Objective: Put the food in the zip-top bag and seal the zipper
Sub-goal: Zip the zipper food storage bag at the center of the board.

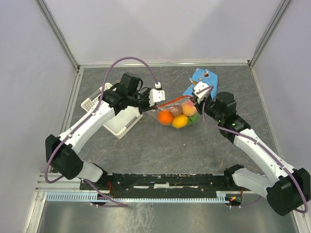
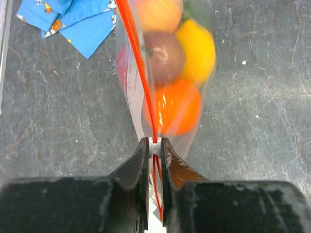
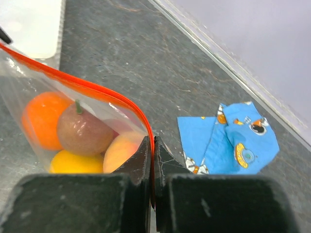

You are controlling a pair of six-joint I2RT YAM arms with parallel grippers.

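My left gripper needs to move toward the basket next, then back and down toward the near table, because an open zipper tail shows past the white slider (image 2: 154,141).
The zip-top bag (image 1: 171,122) hangs stretched between both grippers above the middle of the table. The food is inside it: an orange fruit (image 1: 165,117), a yellow one (image 1: 180,121), a brownish one (image 3: 85,131) and a peach one (image 3: 121,150). The red-orange zipper (image 1: 175,102) runs along the top edge. My left gripper (image 2: 154,145) is shut on the zipper's left end, where a small white slider (image 2: 154,141) sits between the tips. At the other end, my right gripper (image 3: 152,145) is shut on the zipper (image 3: 87,86).
A blue printed cloth (image 1: 201,77) lies crumpled at the back right, just behind the right gripper. A white lattice basket (image 1: 119,124) stands left of the bag under the left arm. Walls enclose the grey table on three sides.
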